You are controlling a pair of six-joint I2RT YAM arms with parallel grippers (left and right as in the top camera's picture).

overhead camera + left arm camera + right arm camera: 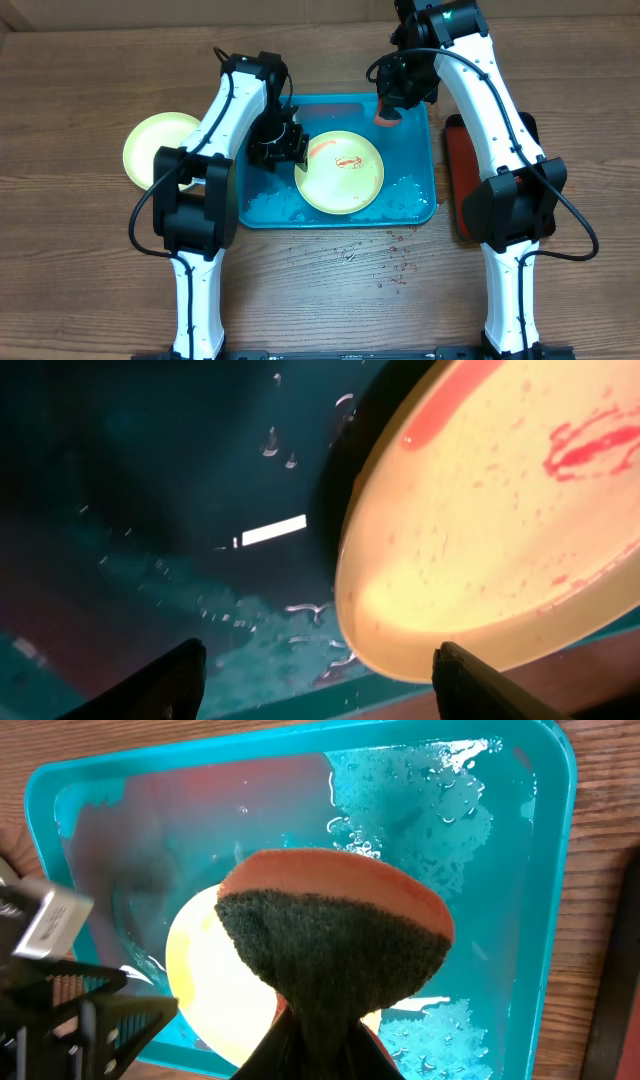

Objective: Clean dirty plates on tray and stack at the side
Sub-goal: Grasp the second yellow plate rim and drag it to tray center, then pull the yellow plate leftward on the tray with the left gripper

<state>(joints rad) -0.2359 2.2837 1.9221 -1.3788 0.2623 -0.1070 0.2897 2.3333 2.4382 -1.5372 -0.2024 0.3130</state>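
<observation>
The plate's near rim (311, 199) (382, 668) is back of my left gripper and still outside its spread fingers. My left gripper needs to move back along the plate's rim next and close there.
A pale yellow-green plate (340, 172) with red sauce smears lies in the turquoise tray (420, 135). My left gripper (283, 148) hovers at the plate's left rim. In the left wrist view the gripper (320, 655) is open, both dark fingers (175, 682) spread, and the plate's (490, 530) lower rim sits just ahead of the gap, untouched. My right gripper (395, 95) hangs over the tray's back right corner, shut on an orange sponge (385, 115) with a dark scouring face (335, 945). A second yellow-green plate (160, 148) rests on the table, left of the tray.
Clear water drops and wet patches lie in the tray's front left and front right parts. A dark red tray (462, 165) lies to the right, partly under my right arm. Dark red spots (385, 250) dot the wooden table in front of the turquoise tray.
</observation>
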